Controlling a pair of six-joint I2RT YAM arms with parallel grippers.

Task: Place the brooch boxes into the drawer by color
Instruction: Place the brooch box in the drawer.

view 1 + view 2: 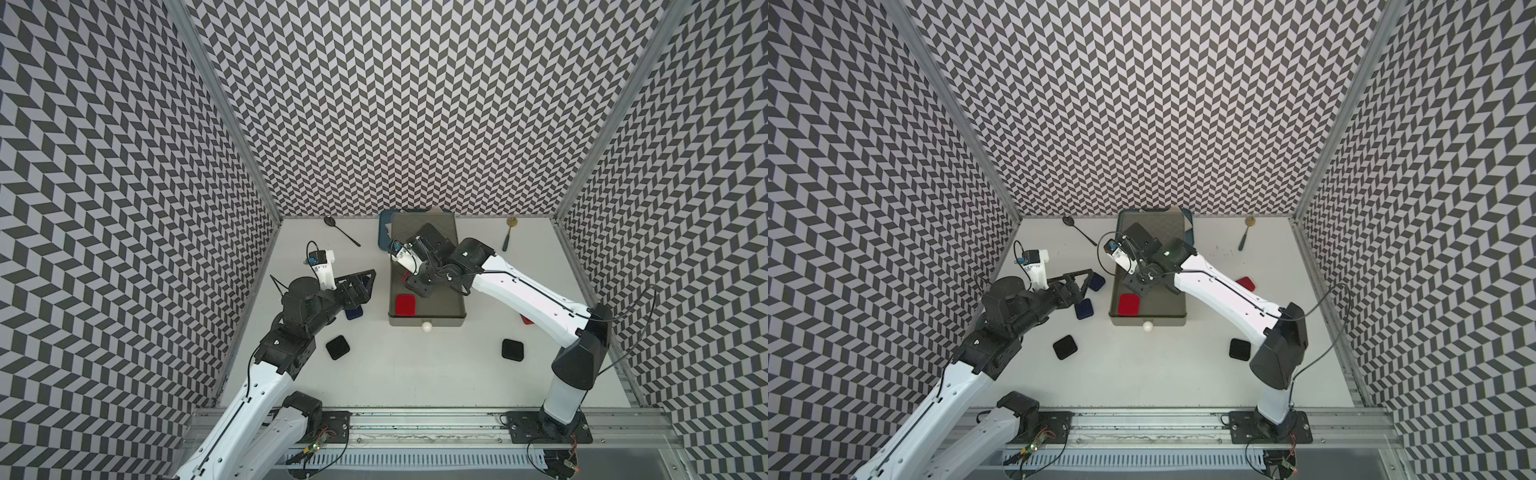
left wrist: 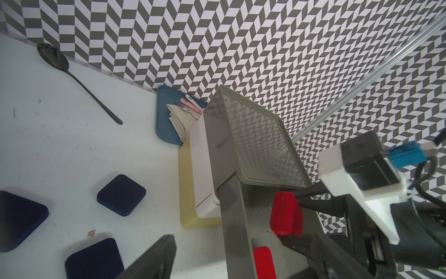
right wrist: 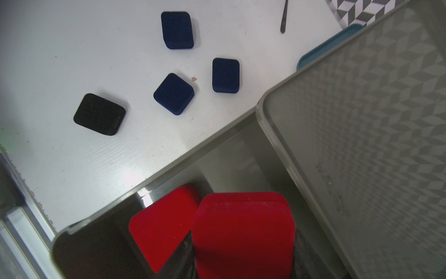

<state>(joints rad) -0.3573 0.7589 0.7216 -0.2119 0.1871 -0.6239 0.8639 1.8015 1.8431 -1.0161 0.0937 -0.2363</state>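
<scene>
My right gripper should go down next and let go of the second red brooch box, because the bare bottom of the drawer beyond the first box is below the gripper.
The drawer chest's grey drawer (image 1: 424,322) (image 1: 1146,318) is pulled out, its white knob (image 1: 427,327) facing the front. One red brooch box (image 1: 406,306) (image 3: 161,227) lies inside it. Above the drawer hangs my right gripper (image 1: 409,282) (image 3: 243,261), shut on a second red brooch box (image 3: 243,232) (image 2: 286,213). My left gripper (image 1: 361,291) (image 2: 229,265) stands open and empty, left of the drawer and above the navy boxes (image 1: 1085,308) (image 2: 121,194) (image 3: 225,75). Black boxes (image 1: 337,347) (image 1: 512,349) lie nearer the front. A third red box (image 1: 1246,284) sits beyond my right arm.
A black spoon (image 1: 341,231) lies at the back left and a gold spoon with a blue handle (image 1: 508,235) at the back right. A dark blue tray (image 2: 169,120) with a napkin and fork sits behind the chest. Patterned walls close three sides.
</scene>
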